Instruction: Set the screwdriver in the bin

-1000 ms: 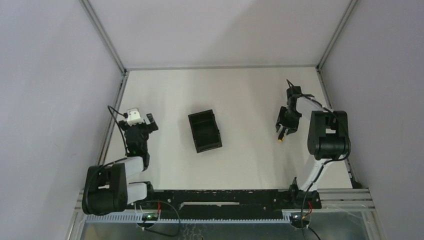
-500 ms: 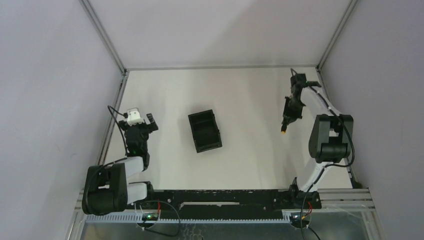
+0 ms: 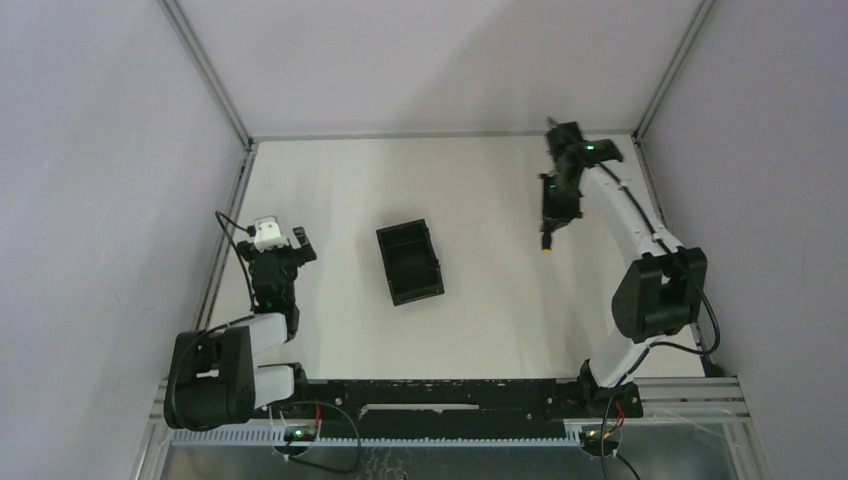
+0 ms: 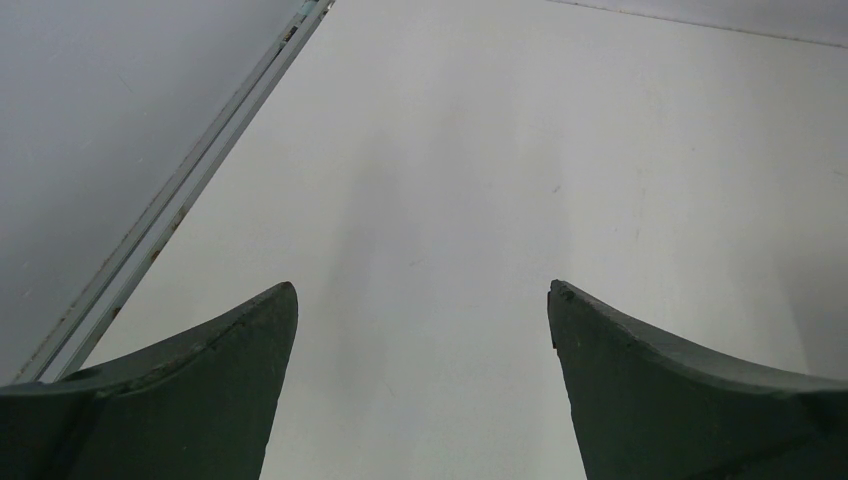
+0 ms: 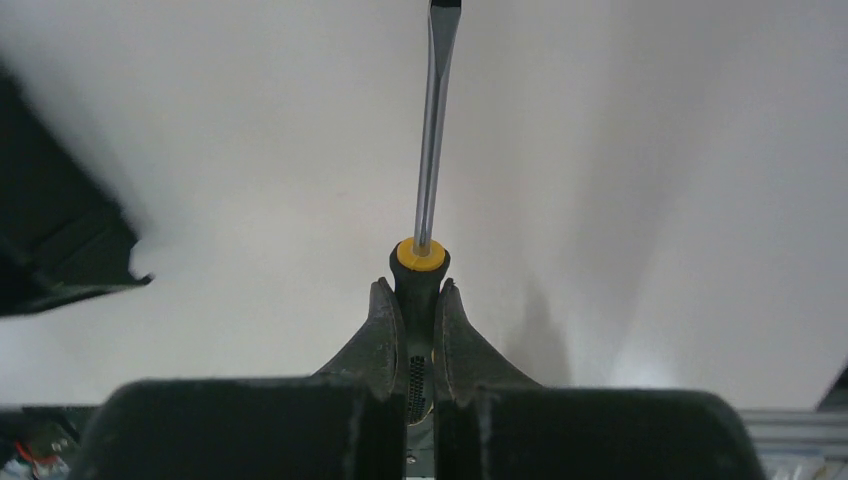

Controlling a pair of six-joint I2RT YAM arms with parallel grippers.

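Observation:
I need to carry the screwdriver [image 3: 547, 245] with my right gripper to the left in the top view, then down into the open bin [image 3: 410, 262], and then release it, because bare table is below it.
My right gripper [image 3: 553, 218] is shut on the black handle of the screwdriver [image 3: 547, 245] and holds it above the table, right of the bin [image 3: 410, 262]. In the right wrist view the gripper [image 5: 419, 295] clamps the handle. The yellow collar and thin metal shaft of the screwdriver [image 5: 433, 130] stick out ahead of the fingers. A corner of the bin [image 5: 50, 230] shows at the left edge of that view. My left gripper [image 3: 287, 245] is open and empty at the table's left side, far from the bin. Its fingers stand wide apart over bare table in the left wrist view [image 4: 420, 300].
Metal frame rails [image 3: 228, 215] run along the table's left and right edges, with grey walls behind. The left rail [image 4: 180, 190] also shows in the left wrist view. The arm bases and a black cable rail [image 3: 440, 395] lie at the near edge.
My right arm has stretched out toward the far side and moved left with the screwdriver in its grip. The left arm and the bin have not moved.

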